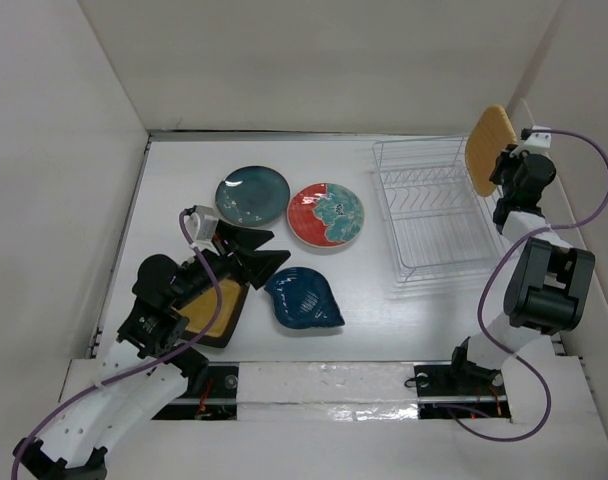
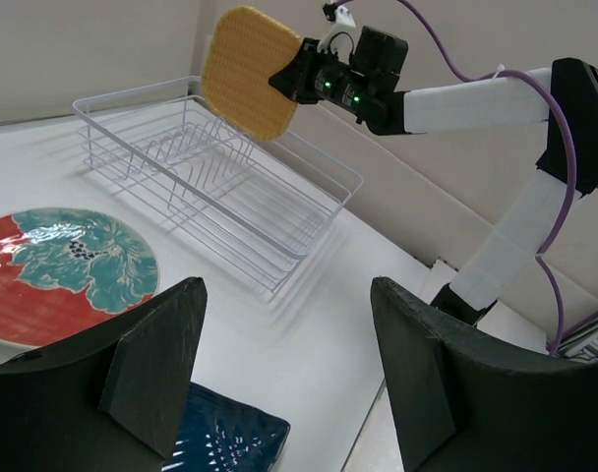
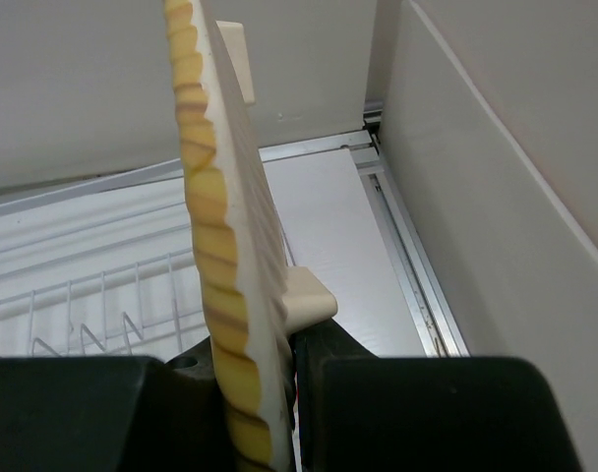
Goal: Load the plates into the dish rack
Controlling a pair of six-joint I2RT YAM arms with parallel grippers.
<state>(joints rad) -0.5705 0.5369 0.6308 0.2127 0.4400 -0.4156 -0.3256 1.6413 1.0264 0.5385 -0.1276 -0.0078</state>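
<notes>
The orange plate is above the rack's wires. My right gripper should next move slightly away from the rack's side and lower the plate into the rack's end (image 1: 465, 192) (image 3: 184, 310).
My right gripper (image 1: 504, 168) is shut on the orange plate (image 1: 488, 150), holding it upright on edge in the air over the right end of the white wire dish rack (image 1: 432, 210). The right wrist view shows the orange plate's scalloped rim (image 3: 215, 295) pinched between the jaws. My left gripper (image 1: 258, 252) is open and holds nothing, high over the table near the dark blue leaf-shaped plate (image 1: 302, 298). The mustard-yellow plate (image 1: 216, 308) lies partly under the left arm. The dark teal plate (image 1: 252, 195) and the red-and-teal plate (image 1: 325, 214) lie flat at mid table.
White walls close in the table on the left, back and right; the right wall (image 1: 584, 110) stands just beyond the rack and the raised plate. A metal rail (image 1: 324, 385) runs along the near edge. Purple cables (image 1: 584, 215) loop off both arms.
</notes>
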